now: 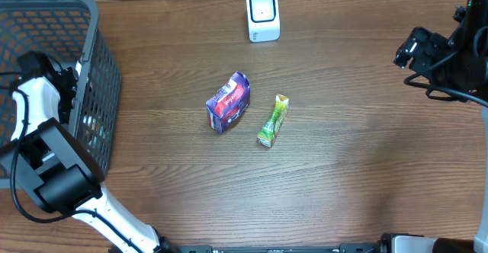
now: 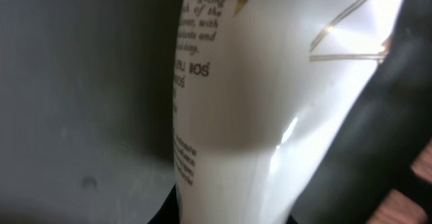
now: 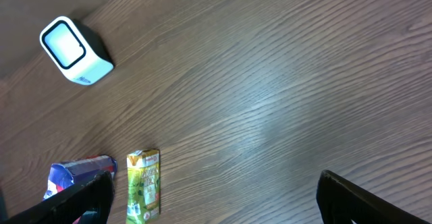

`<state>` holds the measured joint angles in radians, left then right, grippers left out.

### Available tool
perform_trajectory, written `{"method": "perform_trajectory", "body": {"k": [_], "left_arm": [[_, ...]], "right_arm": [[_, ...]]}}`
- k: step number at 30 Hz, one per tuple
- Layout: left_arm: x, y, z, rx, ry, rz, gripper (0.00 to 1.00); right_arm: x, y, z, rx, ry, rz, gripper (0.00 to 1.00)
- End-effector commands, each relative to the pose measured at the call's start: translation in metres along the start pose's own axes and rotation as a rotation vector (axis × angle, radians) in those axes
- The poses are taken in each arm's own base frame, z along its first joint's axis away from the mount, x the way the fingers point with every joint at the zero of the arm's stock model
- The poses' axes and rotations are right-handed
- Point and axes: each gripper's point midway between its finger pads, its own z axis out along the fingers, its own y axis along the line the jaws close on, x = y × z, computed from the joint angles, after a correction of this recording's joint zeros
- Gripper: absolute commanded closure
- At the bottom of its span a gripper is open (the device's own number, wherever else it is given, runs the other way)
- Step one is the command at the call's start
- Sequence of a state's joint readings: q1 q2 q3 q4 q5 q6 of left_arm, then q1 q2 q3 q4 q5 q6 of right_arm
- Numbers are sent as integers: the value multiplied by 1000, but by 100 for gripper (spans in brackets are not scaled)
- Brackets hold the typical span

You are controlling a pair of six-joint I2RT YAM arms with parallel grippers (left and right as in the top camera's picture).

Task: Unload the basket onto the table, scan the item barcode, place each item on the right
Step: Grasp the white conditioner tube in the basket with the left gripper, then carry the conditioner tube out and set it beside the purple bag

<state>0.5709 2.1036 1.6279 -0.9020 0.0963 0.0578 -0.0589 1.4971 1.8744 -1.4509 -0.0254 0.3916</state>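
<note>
The left gripper lifts the white tube (image 2: pixel 270 116) over the basket's side next, then lowers to release it beside the purple bag.
A white tube (image 2: pixel 270 116) with small dark print and gold lines fills the left wrist view, very close to the camera. It rises from between the dark jaws of my left gripper (image 2: pixel 229 218), which is shut on it. In the overhead view that gripper (image 1: pixel 67 85) reaches down inside the grey mesh basket (image 1: pixel 99 62) at the left, and the tube is hidden there. The white barcode scanner (image 1: pixel 263 15) (image 3: pixel 71 50) stands at the table's far edge, its window facing up. My right gripper (image 1: pixel 408 51) (image 3: pixel 219 207) hangs open high at the right, holding nothing.
A purple and white bag (image 1: pixel 228 102) (image 3: pixel 77 173) and a green drink carton (image 1: pixel 273 121) (image 3: pixel 144 185) lie side by side mid-table, in front of the scanner. The basket's tall wall stands between my left gripper and the table.
</note>
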Motion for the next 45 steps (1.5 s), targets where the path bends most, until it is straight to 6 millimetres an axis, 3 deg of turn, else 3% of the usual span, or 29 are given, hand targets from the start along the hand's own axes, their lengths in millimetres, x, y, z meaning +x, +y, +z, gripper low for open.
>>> {"method": "perform_trajectory", "body": {"k": [1, 2, 3, 6, 9, 12, 14, 16, 19, 22, 23, 24, 26, 30, 34, 39, 42, 45], "left_arm": [[-25, -10, -32, 28, -24, 5, 96], [-42, -12, -63, 26, -64, 9, 96], [-49, -13, -77, 25, -86, 11, 96], [-75, -26, -165, 29, -216, 36, 96], [-78, -52, -246, 40, -358, 86, 96], [-64, -85, -306, 80, -477, 154, 96], [-55, -107, -335, 103, -554, 202, 96], [-41, -146, -363, 172, -627, 283, 96], [-18, -197, -376, 228, -641, 399, 96], [2, -242, -364, 228, -595, 496, 96], [6, -250, -353, 183, -564, 489, 96], [11, -256, -330, 82, -505, 456, 96], [18, -259, -300, -19, -427, 417, 96], [43, -256, -217, -227, -211, 375, 96], [62, -252, -148, -315, -67, 406, 96], [94, -258, -80, -288, 48, 426, 96], [124, -287, -46, -152, 117, 492, 96], [152, -309, -29, -84, 149, 539, 96]], "right_arm": [[-1, -2, 1, 6, -3, -1, 4], [-1, -2, 1, 6, -3, -1, 4], [-1, -2, 1, 6, -3, -2, 4], [0, -2, 1, 7, 0, -1, 4], [0, -2, 1, 7, 1, -1, 4], [0, -2, 1, 7, 1, -1, 4], [1, -2, 1, 8, 3, -1, 4], [1, -2, 1, 9, 5, -1, 4], [3, -2, 1, 6, 14, -1, 4], [6, -4, 1, 13, 26, 0, 4], [7, -4, 1, 14, 28, 0, 4], [7, -4, 1, 15, 31, 0, 4], [7, -4, 1, 16, 31, 0, 4], [7, -4, 1, 15, 28, -4, 4], [6, -5, 1, 21, 24, -4, 3], [5, -5, 1, 20, 22, -4, 3], [4, -5, 1, 20, 16, -5, 3], [4, -5, 1, 19, 15, -5, 3]]}}
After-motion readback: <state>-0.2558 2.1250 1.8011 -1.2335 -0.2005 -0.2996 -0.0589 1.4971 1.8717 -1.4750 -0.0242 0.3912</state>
